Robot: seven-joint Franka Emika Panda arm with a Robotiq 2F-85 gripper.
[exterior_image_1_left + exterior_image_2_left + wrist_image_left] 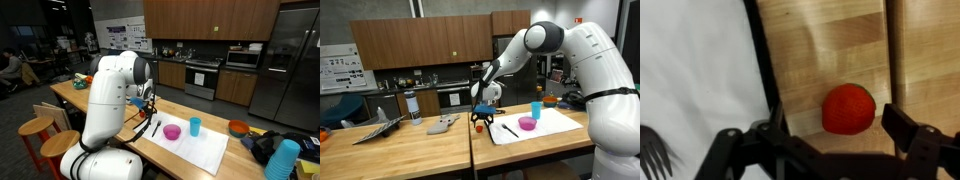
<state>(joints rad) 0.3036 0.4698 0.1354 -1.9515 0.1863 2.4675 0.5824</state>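
I need to move my gripper slightly away from the mat's black edge, then close it on the red strawberry (848, 109).
A red strawberry (849, 108) lies on the wooden table just beside the black edge of a white mat (690, 80). My gripper (840, 135) hangs directly over it, open, with a finger on each side and nothing held. In both exterior views the gripper (483, 113) (148, 101) points down near the mat's corner, and the strawberry (479, 126) shows as a small red spot beneath it. A black fork (652, 150) rests on the mat close by.
On the white mat (545, 130) stand a pink bowl (527, 123) and a blue cup (536, 110). An orange bowl (238, 128) and stacked blue cups (283, 160) sit at the table's end. A patterned board (378, 128) and a bottle (412, 106) are further along.
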